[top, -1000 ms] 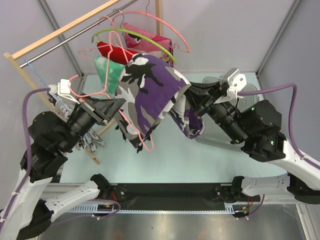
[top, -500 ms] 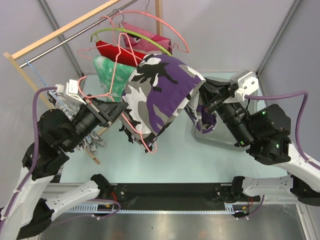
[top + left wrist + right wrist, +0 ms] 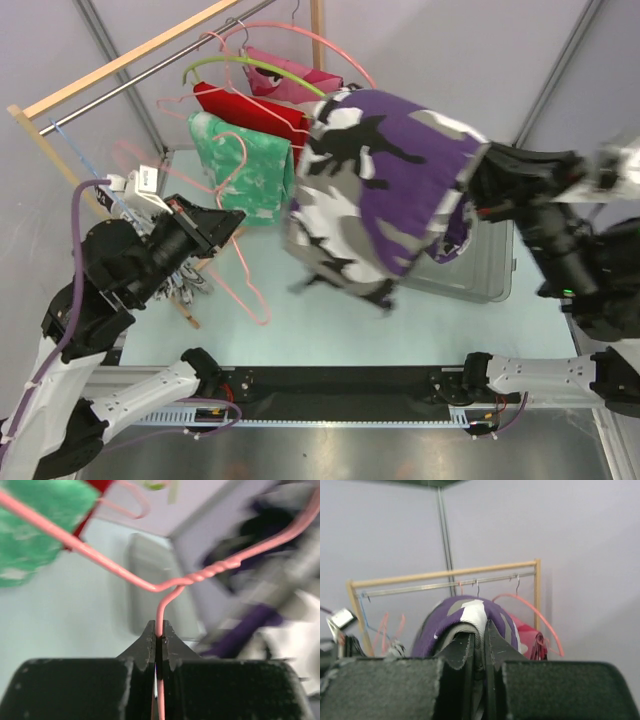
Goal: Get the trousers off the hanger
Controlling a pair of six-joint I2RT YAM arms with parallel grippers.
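The trousers (image 3: 385, 185) are clear of the hanger now. My right gripper needs to tip downward next and go down into the grey tray (image 3: 478, 266) below it to let go of them.
The camouflage trousers (image 3: 385, 185) hang in the air at centre right, apart from the hanger. My right gripper (image 3: 478, 188) is shut on their cloth (image 3: 470, 617), which folds over the jaws in the right wrist view. The thin pale pink hanger (image 3: 240, 265) is bare and blurred at the left. My left gripper (image 3: 228, 222) is shut on its wire (image 3: 161, 615) just below the twisted neck (image 3: 210, 571).
A wooden rack (image 3: 130, 60) at the back left holds a green-and-white garment (image 3: 240, 165), red and pink garments (image 3: 270, 90), and lime-green (image 3: 250, 65) and blue (image 3: 70, 145) hangers. A grey tray (image 3: 480, 265) lies on the table at the right.
My right gripper has pulled the trousers up and to the right, off the hanger. The hanger, now bare, has swung left and down in my left gripper.
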